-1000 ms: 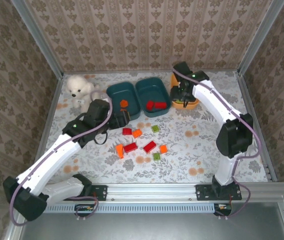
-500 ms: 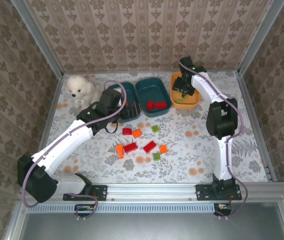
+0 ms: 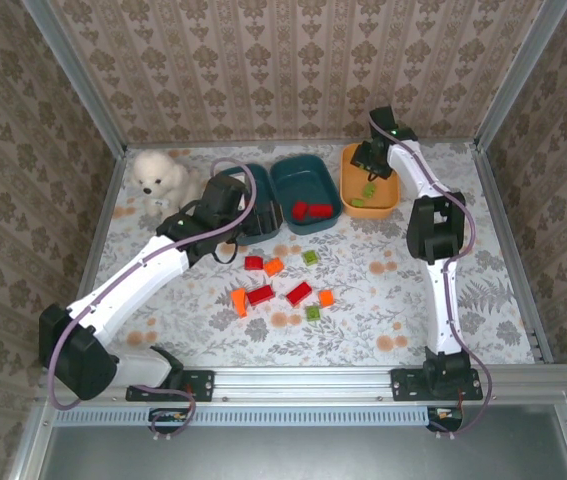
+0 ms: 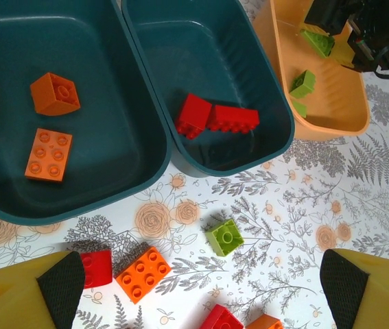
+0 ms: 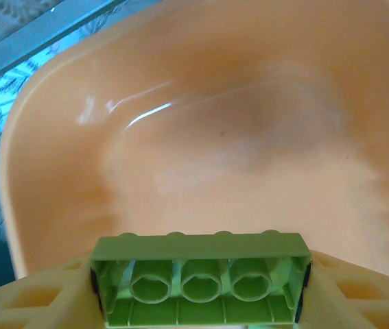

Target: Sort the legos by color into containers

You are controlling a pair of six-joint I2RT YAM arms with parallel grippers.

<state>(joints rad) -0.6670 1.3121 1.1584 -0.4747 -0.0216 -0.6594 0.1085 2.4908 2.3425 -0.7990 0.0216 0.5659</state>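
Observation:
Next, my right gripper lowers the long light green lego toward the orange container's bottom and releases it, since that bottom, where other green legos lie, is below the gripper.
My right gripper [image 5: 199, 281] is shut on a long light green lego [image 5: 197, 274], held just above the orange container [image 5: 215, 137]. In the left wrist view two more green legos [image 4: 302, 83] lie in that orange container [image 4: 331, 127]. The left teal container [image 4: 112, 157] holds two orange legos [image 4: 49, 154]. The middle teal container [image 4: 180, 55] holds two red legos [image 4: 215, 116]. My left gripper [image 4: 201, 281] hangs open over loose legos at the containers' near edge: a green one [image 4: 224, 237], an orange one [image 4: 139, 274], a red one [image 4: 97, 267].
Several loose red, orange and green bricks lie mid-table, around a red one [image 3: 261, 295]. A white plush dog [image 3: 158, 180] sits at the back left beside the left arm. Patterned walls close the back and sides. A metal rail [image 3: 303, 380] runs along the near edge.
The right gripper has carried its green lego farther back over the orange container. The left gripper has moved from the loose bricks toward the teal containers and stays open.

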